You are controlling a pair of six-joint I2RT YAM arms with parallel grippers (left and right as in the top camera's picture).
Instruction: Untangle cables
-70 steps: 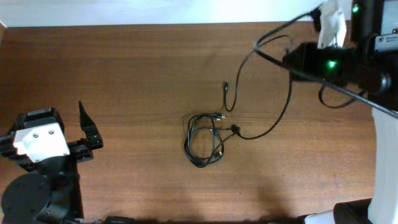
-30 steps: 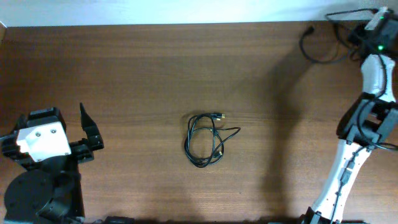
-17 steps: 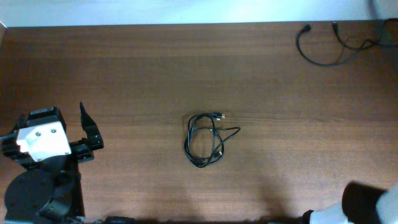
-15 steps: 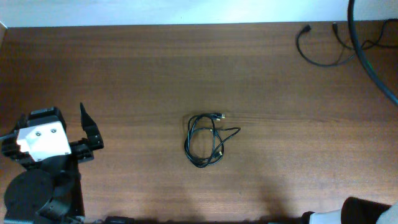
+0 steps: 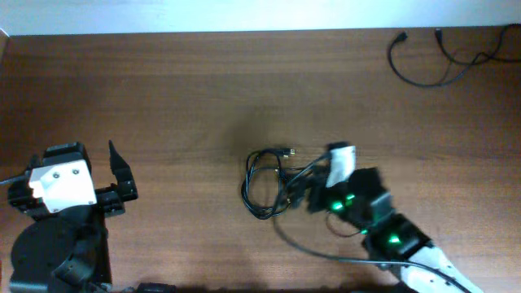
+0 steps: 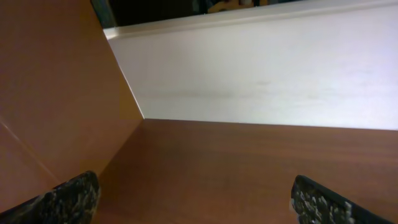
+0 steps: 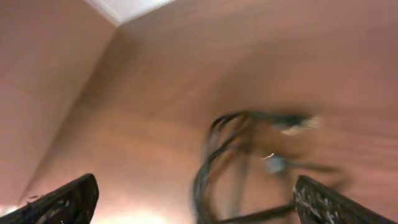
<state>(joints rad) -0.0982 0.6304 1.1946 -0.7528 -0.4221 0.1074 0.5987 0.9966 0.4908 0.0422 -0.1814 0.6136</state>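
Note:
I will lower my right gripper next, fingers open, onto the piece of cable that leaves the near side of the coiled bundle, because that piece of cable is below it, close by one finger.
A small coiled bundle of thin black cables (image 5: 264, 185) lies at the middle of the table, with a gold-tipped plug at its top. My right gripper (image 5: 299, 194) reaches in from the lower right and sits at the bundle's right edge. In the right wrist view the bundle (image 7: 239, 155) is blurred, just ahead of and between the wide-open fingers (image 7: 62, 202) of that gripper (image 7: 193, 205). One separate black cable (image 5: 423, 69) lies alone at the far right corner. My left gripper (image 5: 120, 172) stands open at the left edge, nothing between its fingertips (image 6: 68, 198).
A white wall (image 6: 261, 74) runs along the table's far edge. The right arm's own thicker black cable (image 5: 317, 248) trails over the table below the bundle. The left arm's wrist and gripper body fill the near left corner.
The right arm carried one cable to the far right corner and let it go. It then swung out of view and has come down at the bundle, jaws open. The left arm barely moved.

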